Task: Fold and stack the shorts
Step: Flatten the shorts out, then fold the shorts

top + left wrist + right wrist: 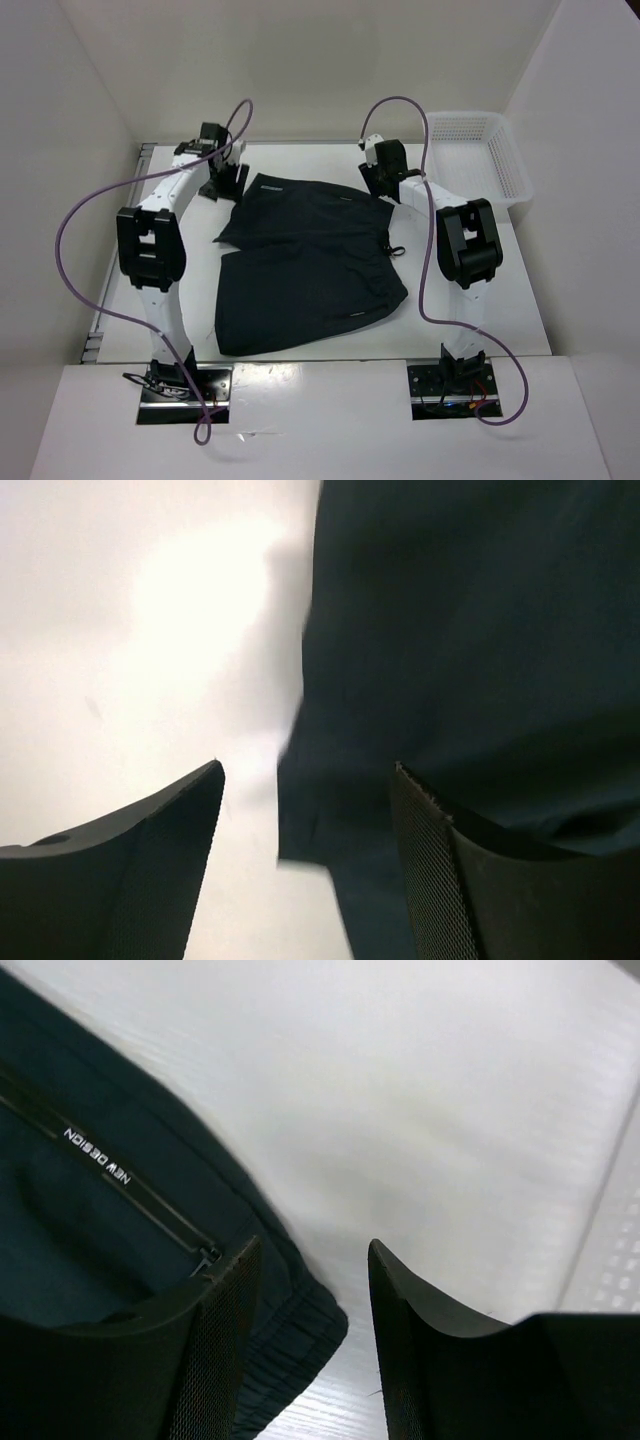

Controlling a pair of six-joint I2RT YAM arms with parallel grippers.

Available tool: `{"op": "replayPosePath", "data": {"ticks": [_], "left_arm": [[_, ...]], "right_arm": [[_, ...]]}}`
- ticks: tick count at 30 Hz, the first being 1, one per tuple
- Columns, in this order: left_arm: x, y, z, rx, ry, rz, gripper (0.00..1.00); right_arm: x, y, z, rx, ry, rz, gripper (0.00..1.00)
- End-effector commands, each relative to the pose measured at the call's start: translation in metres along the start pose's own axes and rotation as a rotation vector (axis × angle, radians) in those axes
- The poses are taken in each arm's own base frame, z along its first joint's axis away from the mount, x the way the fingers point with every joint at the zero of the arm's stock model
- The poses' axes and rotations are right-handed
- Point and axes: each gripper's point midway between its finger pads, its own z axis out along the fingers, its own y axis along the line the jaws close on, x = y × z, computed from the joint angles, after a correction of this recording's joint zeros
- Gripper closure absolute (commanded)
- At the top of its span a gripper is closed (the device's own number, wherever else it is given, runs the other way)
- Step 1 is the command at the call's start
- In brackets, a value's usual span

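My left gripper should move outward and to the right in the top view, then down onto the far hem corner of the shorts, which is flat and uncovered.
The black shorts (310, 262) lie spread flat on the white table, waistband to the right, legs to the left. My left gripper (224, 183) is open at the far left leg hem; in the left wrist view the hem corner (310, 830) lies between its fingers (440, 880). My right gripper (380, 185) is open at the far waistband corner; in the right wrist view that corner (300, 1330) sits between the fingers (215, 1340), next to a zip pocket with a small white label (97, 1154). Neither gripper holds fabric.
A white mesh basket (478, 150) stands at the far right corner of the table, its rim also showing in the right wrist view (615, 1250). White walls enclose the table (480, 310) on three sides. Purple cables loop over both arms.
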Motion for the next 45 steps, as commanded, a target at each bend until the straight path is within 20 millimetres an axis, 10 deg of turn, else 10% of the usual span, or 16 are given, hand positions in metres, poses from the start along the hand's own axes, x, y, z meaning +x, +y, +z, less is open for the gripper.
{"op": "replayPosePath", "data": {"ticks": [1,6,14,21,28,36,42,45], "left_arm": [[-0.068,-0.009,0.013,0.075,-0.171,0.006,0.25],[-0.123,-0.031,0.038,0.09,-0.276,0.049,0.25],[-0.159,-0.032,0.085,0.086,-0.338,0.05,0.22],[-0.163,-0.048,0.108,0.121,-0.336,0.07,0.25],[-0.143,-0.065,0.132,0.154,-0.268,0.088,0.52],[-0.134,-0.069,0.135,0.177,-0.239,0.089,1.0],[-0.149,-0.068,0.118,0.175,-0.285,0.091,1.0],[-0.171,-0.064,0.093,0.154,-0.355,0.091,1.0]], "right_arm": [[-0.029,-0.018,-0.002,0.059,-0.074,-0.032,0.47],[-0.019,-0.021,0.002,0.06,-0.052,-0.038,0.47],[-0.002,-0.022,0.013,0.044,-0.015,-0.012,0.31],[0.028,-0.009,0.022,-0.026,0.057,-0.044,0.3],[0.051,-0.002,0.029,-0.104,0.12,-0.067,0.3],[0.084,0.023,0.021,-0.253,0.212,-0.144,0.52],[0.087,0.022,0.021,-0.26,0.221,-0.168,1.0],[0.075,0.019,0.025,-0.249,0.191,-0.168,1.0]]}}
